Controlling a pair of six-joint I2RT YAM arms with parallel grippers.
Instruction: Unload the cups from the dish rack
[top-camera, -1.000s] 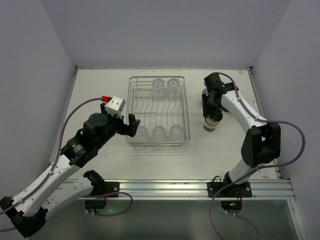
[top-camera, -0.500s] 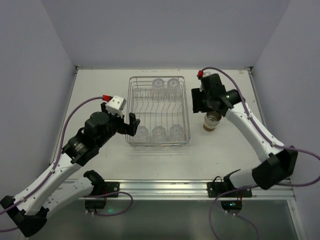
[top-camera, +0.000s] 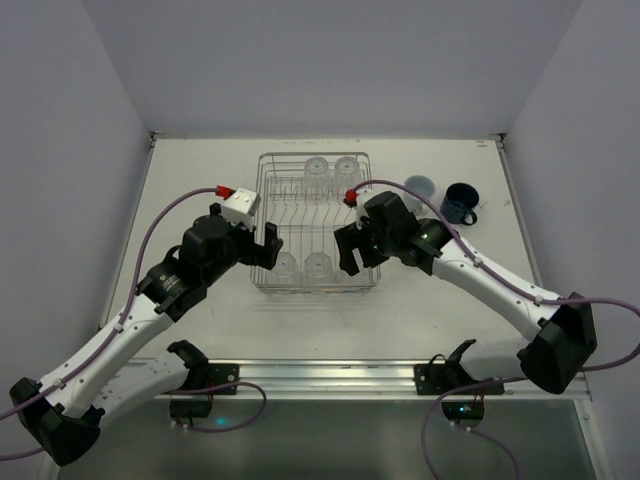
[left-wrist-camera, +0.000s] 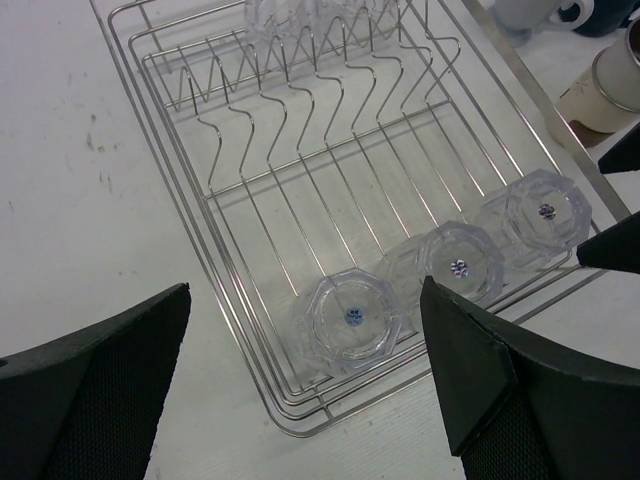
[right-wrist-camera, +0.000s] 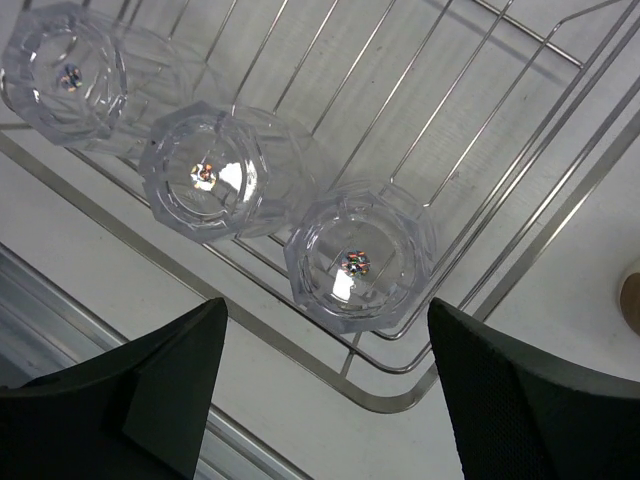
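Note:
The tumbler stands upturned, so next my left gripper needs to tilt and move across the rack, to the rim of the tumbler (left-wrist-camera: 498, 222) below the right gripper.
The silver wire dish rack (top-camera: 262, 200) sits mid-table. Two clear cups (top-camera: 331, 168) stand at its far end, and upturned tumblers (top-camera: 318, 265) line its near end. My left gripper (top-camera: 257, 245) hovers open over the near-left corner, above the leftmost tumbler (left-wrist-camera: 350, 320), holding nothing. My right gripper (top-camera: 350, 250) hovers open over the near-right corner, above the rightmost tumbler (right-wrist-camera: 360, 255), also holding nothing. A pale blue-grey cup (top-camera: 420, 187) and a dark blue mug (top-camera: 460, 203) stand on the table to the right. A beige and brown cup (left-wrist-camera: 612, 85) stands beside the rack.
The rack's middle rows of prongs (left-wrist-camera: 300, 110) hold nothing. The metal rail (top-camera: 400, 375) runs along the table's near edge. Walls close in the table at the back and both sides.
My right gripper let go of the brown cup on the table, opened, and swung left over the rack's near-right corner. My left gripper shifted slightly toward the rack.

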